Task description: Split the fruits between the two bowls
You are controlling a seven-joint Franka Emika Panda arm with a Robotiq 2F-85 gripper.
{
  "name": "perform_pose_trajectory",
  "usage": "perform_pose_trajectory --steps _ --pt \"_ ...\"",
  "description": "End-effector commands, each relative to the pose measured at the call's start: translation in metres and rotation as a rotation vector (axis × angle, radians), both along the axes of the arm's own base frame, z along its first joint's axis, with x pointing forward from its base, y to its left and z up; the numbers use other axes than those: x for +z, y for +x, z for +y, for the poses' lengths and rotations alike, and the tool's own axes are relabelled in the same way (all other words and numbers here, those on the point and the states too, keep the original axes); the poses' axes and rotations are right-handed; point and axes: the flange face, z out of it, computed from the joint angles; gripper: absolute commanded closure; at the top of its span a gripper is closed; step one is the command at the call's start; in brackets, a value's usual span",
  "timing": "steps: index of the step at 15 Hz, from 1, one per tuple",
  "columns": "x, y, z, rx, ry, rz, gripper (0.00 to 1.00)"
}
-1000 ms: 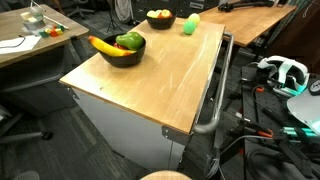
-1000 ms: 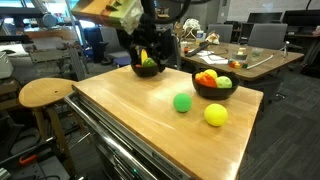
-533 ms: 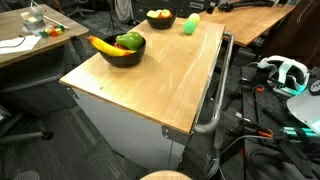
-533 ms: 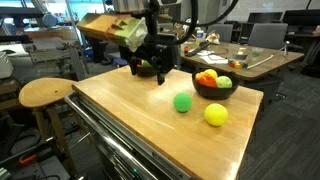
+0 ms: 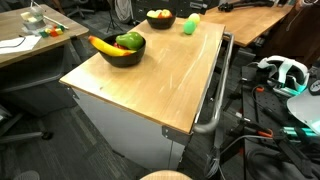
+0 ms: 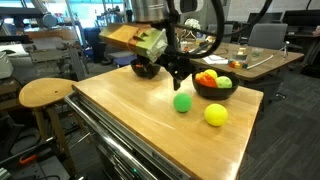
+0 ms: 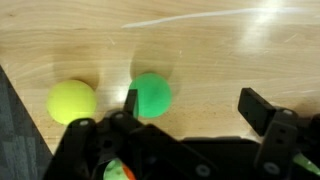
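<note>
The green ball is next to one of my fingertips, so next I will move my gripper down and to the left in the wrist view, with its fingers on both sides of the ball to close.
Two black bowls stand on the wooden table point(image 6: 130, 120). One bowl point(image 6: 213, 88) holds orange, red and green fruits. The other bowl point(image 5: 122, 52) holds a banana and green fruit; it sits partly behind my arm in an exterior view point(image 6: 145, 69). A green ball fruit point(image 6: 182, 102) and a yellow ball fruit point(image 6: 215, 115) lie loose on the table. Both show in the wrist view, green point(image 7: 152, 95) and yellow point(image 7: 72, 101). My gripper point(image 6: 180, 72) hangs above the table between the bowls. It is open and empty point(image 7: 195, 105), with the green ball beside one finger.
The table has a metal handle rail point(image 5: 215, 90) along one side. A round wooden stool point(image 6: 45, 93) stands beside the table. Desks with clutter point(image 6: 245, 55) stand behind, cables lie on the floor, and a headset rests on a black stand.
My gripper has moved away from the bowl with the banana, across the table toward the green ball and the other bowl. The fruits have not moved.
</note>
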Motion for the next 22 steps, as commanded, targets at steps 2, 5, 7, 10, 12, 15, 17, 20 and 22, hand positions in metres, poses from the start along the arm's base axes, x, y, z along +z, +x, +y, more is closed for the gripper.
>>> perform_pose_trajectory --steps 2,5,7,10,12,15,17,20,22 --pt "-0.02 0.039 -0.021 -0.072 -0.035 -0.032 0.0" --pt "-0.04 0.057 -0.03 -0.102 -0.078 -0.041 0.0" --pt "-0.05 0.065 -0.035 -0.118 -0.095 -0.036 0.0" --pt "-0.059 0.074 -0.038 -0.137 -0.098 -0.023 0.0" --pt "-0.062 0.079 -0.036 -0.14 -0.093 -0.019 0.0" --pt "-0.063 0.082 -0.029 -0.146 -0.087 -0.007 0.26" --pt "-0.063 0.083 -0.026 -0.158 -0.08 0.0 0.39" --pt "-0.059 0.086 -0.024 -0.19 -0.064 0.0 0.63" --pt "-0.05 0.088 -0.02 -0.213 -0.04 0.003 0.73"
